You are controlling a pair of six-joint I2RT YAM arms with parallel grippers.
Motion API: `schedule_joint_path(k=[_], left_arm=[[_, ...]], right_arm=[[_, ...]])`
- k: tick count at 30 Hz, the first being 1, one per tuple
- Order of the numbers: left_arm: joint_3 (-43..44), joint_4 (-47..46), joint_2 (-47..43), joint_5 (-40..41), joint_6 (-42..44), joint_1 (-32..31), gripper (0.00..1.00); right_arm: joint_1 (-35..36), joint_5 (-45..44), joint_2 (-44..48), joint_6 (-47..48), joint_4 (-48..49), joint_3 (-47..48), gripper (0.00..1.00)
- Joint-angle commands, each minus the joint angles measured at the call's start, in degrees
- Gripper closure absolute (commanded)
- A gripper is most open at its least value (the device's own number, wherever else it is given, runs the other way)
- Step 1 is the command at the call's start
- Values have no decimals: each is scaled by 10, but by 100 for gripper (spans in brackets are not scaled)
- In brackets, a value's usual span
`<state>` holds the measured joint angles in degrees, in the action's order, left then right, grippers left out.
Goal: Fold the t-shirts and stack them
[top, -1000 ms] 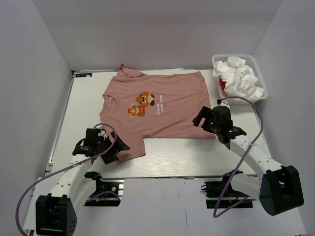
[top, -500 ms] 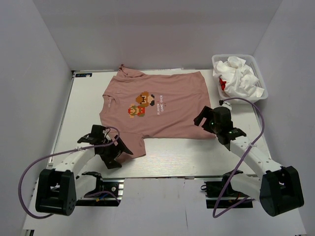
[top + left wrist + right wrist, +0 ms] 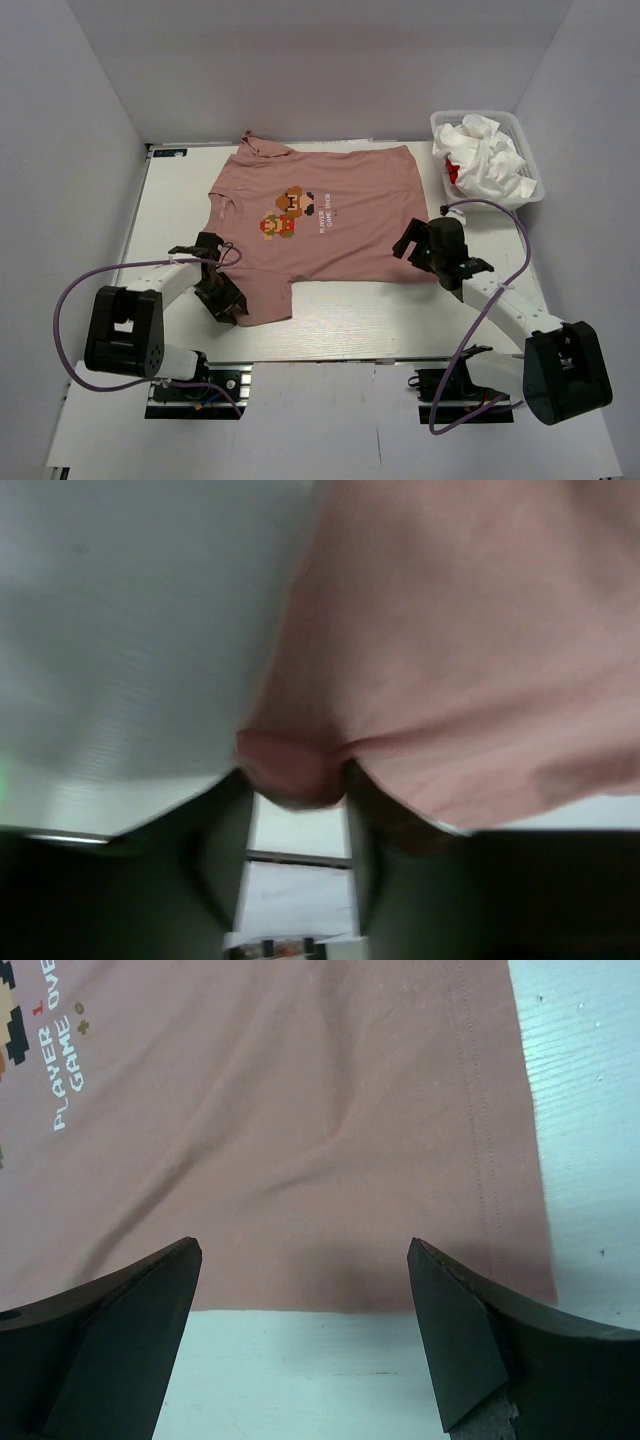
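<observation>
I need to move my right gripper to the right in the wrist view next, and down onto the near hem corner point(image 3: 432, 280) point(image 3: 543, 1294), which is below and outside its open fingers.
The dusty-pink t-shirt point(image 3: 330, 215) lies spread flat on the table, its pixel-character print and text facing up. My left gripper point(image 3: 226, 300) sits at the shirt's near-left sleeve corner. In the left wrist view a bunched fold of the pink t-shirt point(image 3: 290, 765) is pinched between the fingers of the left gripper point(image 3: 295, 785). My right gripper point(image 3: 414, 246) hovers over the shirt's near-right hem, and the right wrist view shows the right gripper point(image 3: 305, 1252) open wide astride the hem edge of the pink t-shirt point(image 3: 300, 1110). White t-shirts point(image 3: 488, 158), one with a red patch point(image 3: 452, 169), lie crumpled in the basket.
A white lattice basket point(image 3: 531, 161) stands at the table's far right corner. White table point(image 3: 170, 200) shows left of the shirt and along the near edge point(image 3: 300, 1370). Grey walls enclose the table on three sides. Purple cables loop beside both arms.
My left gripper swung inward onto the pink shirt's near-left sleeve corner and closed on a fold of cloth. The right gripper shifted only slightly.
</observation>
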<state>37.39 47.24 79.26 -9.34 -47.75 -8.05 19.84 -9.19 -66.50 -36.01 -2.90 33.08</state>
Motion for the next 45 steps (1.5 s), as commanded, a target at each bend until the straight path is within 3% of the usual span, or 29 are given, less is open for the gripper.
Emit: schedule_joint_path(k=[1,2,4,5,6,15,18,27,30,31,34,35,38,45], left_arm=[[0,-11,23,77,12,1,55],[-7,-18,23,72,12,1,59],[-13,-25,23,66,12,1,78],[-20,-25,23,61,12,1,95],[-20,-30,16,61,12,1,100],[-35,-24,-92,32,17,1,100],[-42,-18,-118,13,17,1,100],[-41,-2,-134,-5,17,1,100],[-46,-2,-146,-10,17,1,100],[-46,-2,-153,-10,17,1,100],[-40,-7,-169,-10,11,1,100],[-33,-14,-169,-10,11,1,100],[-4,-47,-175,-35,11,1,100],[36,-194,-134,-126,11,1,99]], right_arm=[[-4,-32,5,3,8,0,10],[-7,-35,6,2,4,-5,10],[-6,-37,16,-5,0,-18,10],[-5,-46,22,-10,-4,-21,10],[-7,-48,27,-13,-11,-30,10],[-8,-95,93,-42,-105,-63,10],[-8,-103,99,-53,-92,-82,10],[-9,-114,-4,-63,-72,-61,10],[-10,-104,-35,-61,-61,-58,25],[-10,-102,-42,-59,-53,-58,41],[-9,-96,-46,-55,-43,-58,74],[-9,-101,-44,-56,-39,-56,91],[-9,-95,-47,-40,-36,-41,100],[-6,-50,-84,-1,-39,38,100]])
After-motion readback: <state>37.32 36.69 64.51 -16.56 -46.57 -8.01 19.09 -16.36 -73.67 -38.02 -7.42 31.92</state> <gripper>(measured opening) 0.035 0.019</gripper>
